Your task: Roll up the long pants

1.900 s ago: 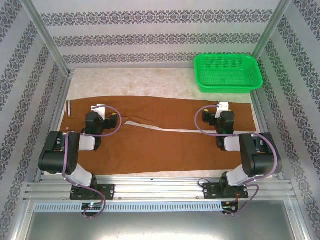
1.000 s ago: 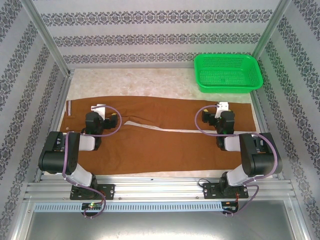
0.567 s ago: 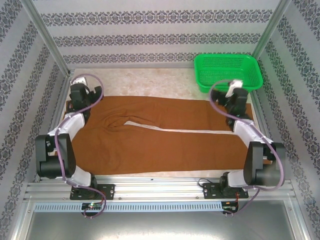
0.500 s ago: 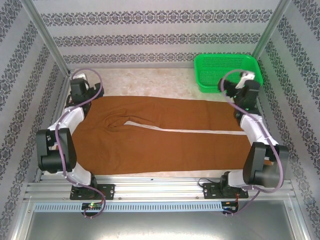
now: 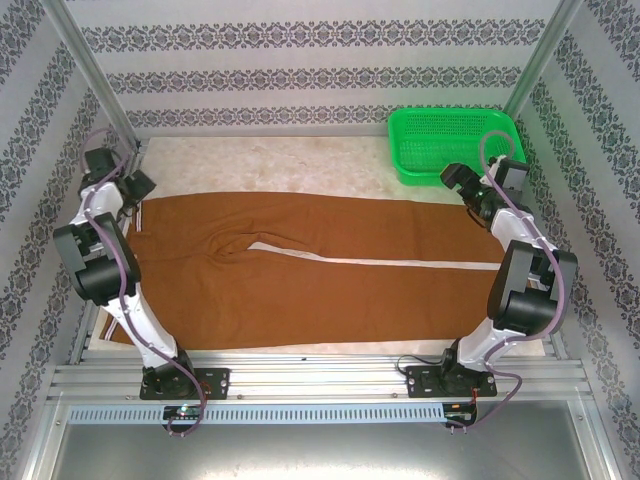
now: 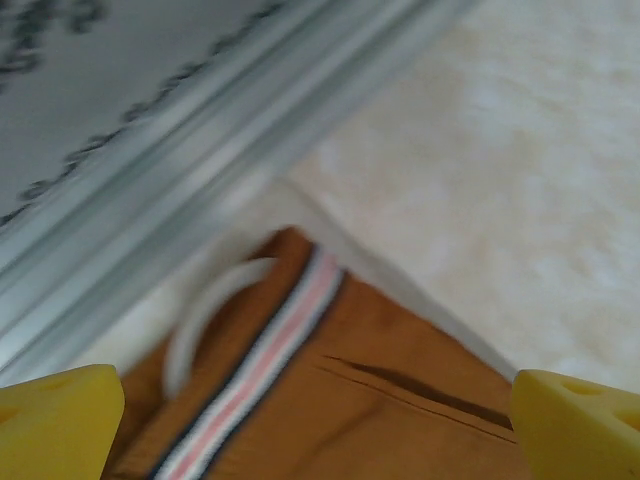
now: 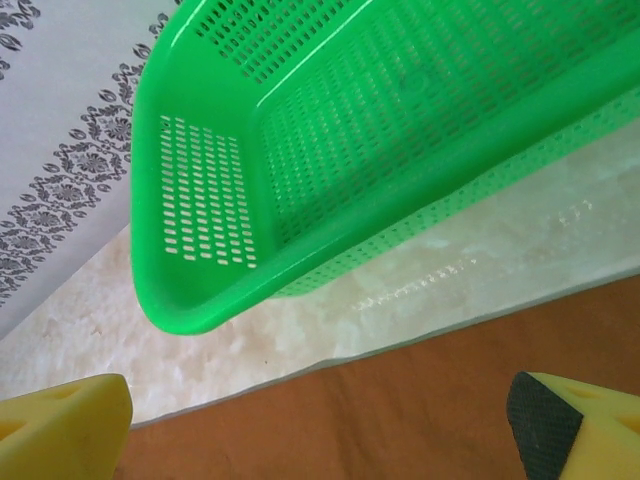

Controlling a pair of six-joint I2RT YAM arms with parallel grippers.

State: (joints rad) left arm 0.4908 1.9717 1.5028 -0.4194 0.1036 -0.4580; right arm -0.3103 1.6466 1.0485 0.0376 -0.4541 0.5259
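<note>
I will next lower my left gripper to the striped waistband near its far corner [image 5: 138,216] [image 6: 262,360], because the waistband lies between and below the gripper's wide-apart yellow fingers.
The long pants [image 5: 320,265] lie flat across the table, rust-brown, with the waist at the left and both leg ends at the right. My left gripper [image 5: 137,187] hovers at the far left waist corner. It is open: in the left wrist view its yellow fingertips [image 6: 60,420] stand wide apart over the striped waistband [image 6: 270,350]. My right gripper [image 5: 452,178] hangs open above the far leg's hem, between the pants [image 7: 400,410] and the basket. Nothing is held by either one.
A green perforated basket [image 5: 455,145] stands at the back right, close to the right gripper, its rim [image 7: 200,310] just beyond the hem. An aluminium frame rail [image 6: 200,130] runs beside the left gripper. Bare cream tabletop [image 5: 290,160] lies behind the pants.
Both arms have unfolded from over the middle of the pants and swung out to the far left and far right corners. The pants lie uncovered, unmoved.
</note>
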